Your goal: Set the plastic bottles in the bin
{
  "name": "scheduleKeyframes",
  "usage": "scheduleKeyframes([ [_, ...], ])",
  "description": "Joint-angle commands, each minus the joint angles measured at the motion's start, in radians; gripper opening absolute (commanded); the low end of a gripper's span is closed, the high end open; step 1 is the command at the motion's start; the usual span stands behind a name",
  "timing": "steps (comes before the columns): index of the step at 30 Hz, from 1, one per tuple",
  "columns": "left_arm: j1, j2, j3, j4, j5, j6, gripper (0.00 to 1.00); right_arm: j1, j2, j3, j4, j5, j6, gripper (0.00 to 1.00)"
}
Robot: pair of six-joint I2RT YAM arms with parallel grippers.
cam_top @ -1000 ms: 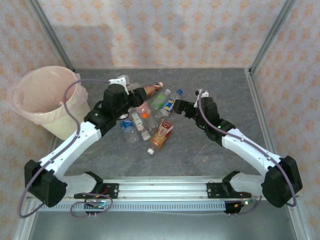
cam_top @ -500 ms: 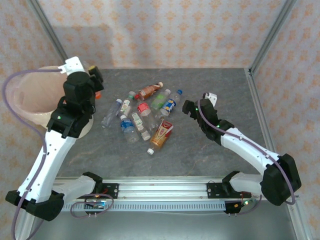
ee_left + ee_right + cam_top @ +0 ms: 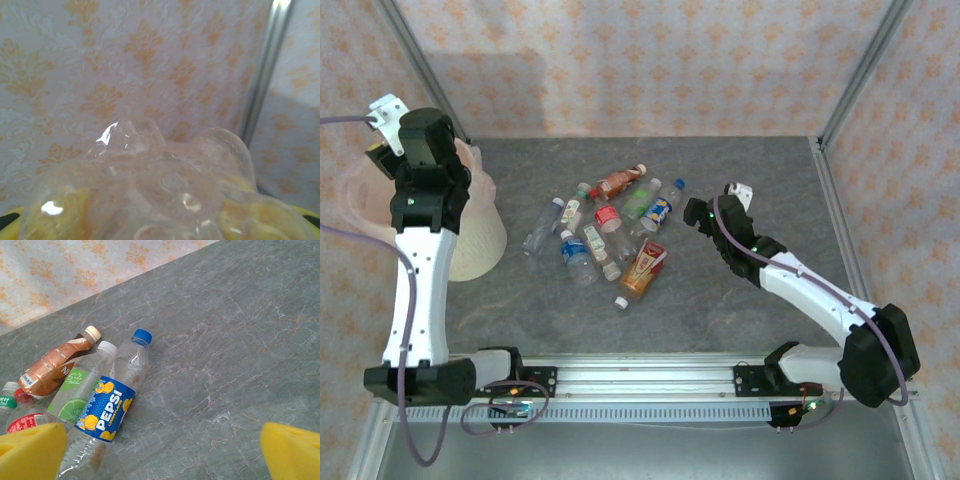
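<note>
Next I will bring the clear plastic bottle down in my left gripper toward the cream bin's opening and release it, because it is still raised above the bin's rim.
Several plastic bottles (image 3: 607, 222) lie in a loose pile mid-table. My left gripper (image 3: 380, 150) is raised over the cream bin (image 3: 475, 245) at the far left. In the left wrist view the gripper (image 3: 160, 222) is shut on a clear plastic bottle (image 3: 170, 182), whose base faces the camera between the yellow fingers (image 3: 60, 212). My right gripper (image 3: 693, 214) hovers just right of the pile, open. In its wrist view the gripper (image 3: 162, 455) has bare table between its pads, and a blue-label Pepsi bottle (image 3: 107, 407) lies at its left finger (image 3: 32, 450).
Beside the Pepsi bottle lie a green-label bottle (image 3: 75, 392) and a brown bottle (image 3: 52, 367). A red-orange carton-like bottle (image 3: 643, 268) sits at the pile's near side. Patterned walls and metal posts (image 3: 865, 70) enclose the table; grey tabletop (image 3: 760, 190) spreads right.
My left arm has swung from the pile up and left to above the bin, carrying the clear bottle. The right gripper has drawn back slightly to the right.
</note>
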Motion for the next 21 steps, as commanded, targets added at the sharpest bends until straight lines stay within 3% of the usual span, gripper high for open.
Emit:
scheduleKeyframes([
  [1,0.077,0.050,0.040,-0.084,-0.009,-0.038,0.50,0.002,0.006,0.029,-0.018,0.010,0.008,0.99],
  [6,0.185,0.137,0.050,-0.171,-0.001,-0.123,0.52,0.001,0.003,0.038,-0.031,0.011,0.003,0.99],
  [9,0.226,0.182,0.063,-0.214,0.017,-0.165,0.58,0.001,0.003,0.041,-0.034,0.015,0.000,0.99],
  [15,0.249,0.264,0.156,-0.345,-0.076,-0.242,0.87,0.002,0.006,0.043,-0.043,0.017,0.008,0.99],
  [21,0.249,0.270,0.211,-0.404,-0.059,-0.259,1.00,0.001,0.006,0.026,-0.015,0.011,0.018,0.99],
])
